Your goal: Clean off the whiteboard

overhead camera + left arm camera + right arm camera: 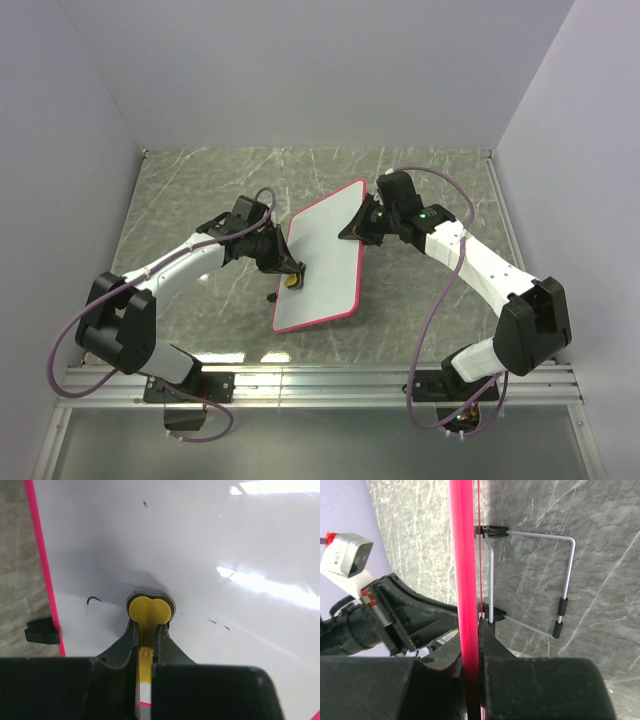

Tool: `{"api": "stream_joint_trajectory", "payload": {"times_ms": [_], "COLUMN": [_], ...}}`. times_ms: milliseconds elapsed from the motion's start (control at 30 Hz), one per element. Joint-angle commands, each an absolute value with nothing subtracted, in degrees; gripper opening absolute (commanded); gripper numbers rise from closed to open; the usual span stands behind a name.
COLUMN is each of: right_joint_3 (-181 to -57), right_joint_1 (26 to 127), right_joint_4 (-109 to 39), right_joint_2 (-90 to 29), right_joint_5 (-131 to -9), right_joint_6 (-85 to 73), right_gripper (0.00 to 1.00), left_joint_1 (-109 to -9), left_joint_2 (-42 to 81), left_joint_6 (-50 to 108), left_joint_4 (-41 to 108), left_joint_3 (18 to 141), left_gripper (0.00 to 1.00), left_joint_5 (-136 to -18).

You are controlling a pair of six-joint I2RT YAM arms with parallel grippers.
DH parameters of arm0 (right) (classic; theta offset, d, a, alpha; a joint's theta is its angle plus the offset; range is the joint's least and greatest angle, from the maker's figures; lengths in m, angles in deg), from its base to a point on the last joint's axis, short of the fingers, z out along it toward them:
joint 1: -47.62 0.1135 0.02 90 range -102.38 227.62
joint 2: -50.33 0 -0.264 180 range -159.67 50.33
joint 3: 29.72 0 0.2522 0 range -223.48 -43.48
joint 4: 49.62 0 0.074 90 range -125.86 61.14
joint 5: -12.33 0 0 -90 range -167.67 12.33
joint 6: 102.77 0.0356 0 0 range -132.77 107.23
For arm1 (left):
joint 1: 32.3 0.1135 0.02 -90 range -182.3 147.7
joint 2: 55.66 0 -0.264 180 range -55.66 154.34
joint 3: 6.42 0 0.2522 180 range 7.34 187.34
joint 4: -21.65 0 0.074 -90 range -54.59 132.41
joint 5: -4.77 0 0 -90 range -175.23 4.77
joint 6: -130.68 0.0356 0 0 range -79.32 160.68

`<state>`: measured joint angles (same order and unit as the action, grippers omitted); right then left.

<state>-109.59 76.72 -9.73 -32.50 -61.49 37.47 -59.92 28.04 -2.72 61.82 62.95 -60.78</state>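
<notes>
A hook-shaped stroke point(93, 599) is still there between eraser and black foot point(42, 631), so my left gripper should sweep over it, go past the pink-red rim and then down to the marble table.
The whiteboard point(325, 260), white with a pink-red rim, stands tilted on the table's middle. My left gripper point(292, 277) is shut on the yellow bone-shaped eraser point(150, 611) and presses its head against the board face point(200, 555). Small dark marks remain: a hook-shaped stroke point(93, 599) left of the eraser, short dashes point(218, 624) to its right, a dot point(145, 503) higher up. My right gripper point(357, 228) is shut on the board's upper right edge; the rim point(464, 570) runs between its jaws.
A wire stand point(535, 580) with black rubber feet props the board's back on the grey marble table point(200, 190). A black foot point(42, 631) shows beside the board's left rim. Grey walls close in the table at the back and sides.
</notes>
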Motion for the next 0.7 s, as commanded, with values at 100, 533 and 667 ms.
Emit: {"api": "stream_joint_trajectory", "payload": {"times_ms": [100,533,667], "right_joint_3": [-108.17,-108.26,-108.34], "right_joint_1": [77.85,77.76,77.76], "right_joint_4": [-8.88,-6.95,-6.51], "right_joint_2": [-34.67,-33.87,-33.78], "right_joint_5": [-67.04,-67.92,-68.18], "right_joint_6": [34.78,33.46,33.11], "right_gripper": [0.0,0.0,0.0], "left_joint_1": [-60.16,-59.2,-57.09], "left_joint_2": [26.16,34.24,35.91], "left_joint_6": [-3.45,-3.62,-2.4], "left_joint_4": [62.57,49.03,49.38], "left_joint_3": [64.39,47.42,46.19], "left_gripper": [0.0,0.0,0.0], "left_joint_5": [-59.74,-60.0,-61.14]}}
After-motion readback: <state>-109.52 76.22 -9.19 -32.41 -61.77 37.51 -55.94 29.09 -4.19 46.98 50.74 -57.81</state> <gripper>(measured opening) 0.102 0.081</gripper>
